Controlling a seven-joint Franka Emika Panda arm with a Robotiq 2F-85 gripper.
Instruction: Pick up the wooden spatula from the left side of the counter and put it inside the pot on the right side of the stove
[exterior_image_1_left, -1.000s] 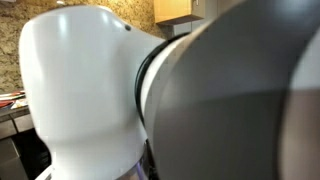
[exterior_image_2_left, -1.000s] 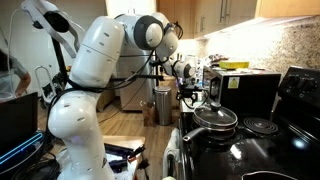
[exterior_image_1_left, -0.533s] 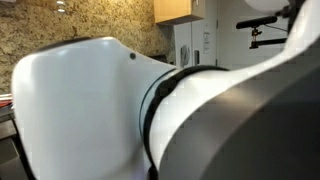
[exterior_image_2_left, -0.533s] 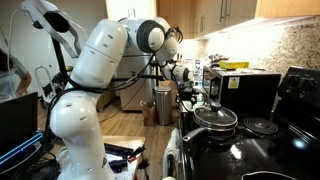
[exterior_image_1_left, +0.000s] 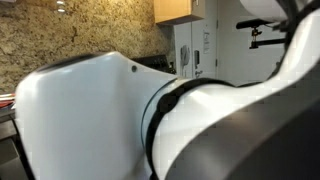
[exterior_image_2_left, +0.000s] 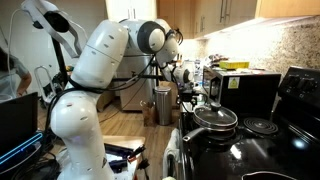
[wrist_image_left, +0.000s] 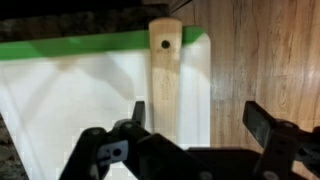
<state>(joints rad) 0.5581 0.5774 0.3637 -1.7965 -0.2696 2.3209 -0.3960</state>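
Note:
The wooden spatula's handle (wrist_image_left: 164, 104) lies off-centre between the open fingers, so my gripper shifts slightly left in the wrist view next, then closes across it.
In the wrist view the wooden spatula (wrist_image_left: 163, 75) lies flat along the right side of a white cutting board with a green edge (wrist_image_left: 70, 90), its holed handle end pointing to the top. My gripper (wrist_image_left: 198, 118) is open right above it, and the spatula runs down beside the left finger. In an exterior view my gripper (exterior_image_2_left: 187, 92) hangs over the counter beyond the stove (exterior_image_2_left: 262, 150). A dark lidded pan (exterior_image_2_left: 216, 120) sits on the stove.
My arm body (exterior_image_1_left: 120, 120) fills an exterior view, with a speckled stone wall (exterior_image_1_left: 70, 30) behind it. A black microwave (exterior_image_2_left: 245, 88) stands by the stove. Wooden floor (wrist_image_left: 260, 50) shows to the right of the cutting board.
The arm has shifted a lot across the blocked exterior view, uncovering a door. The gripper stays over the counter with almost no movement.

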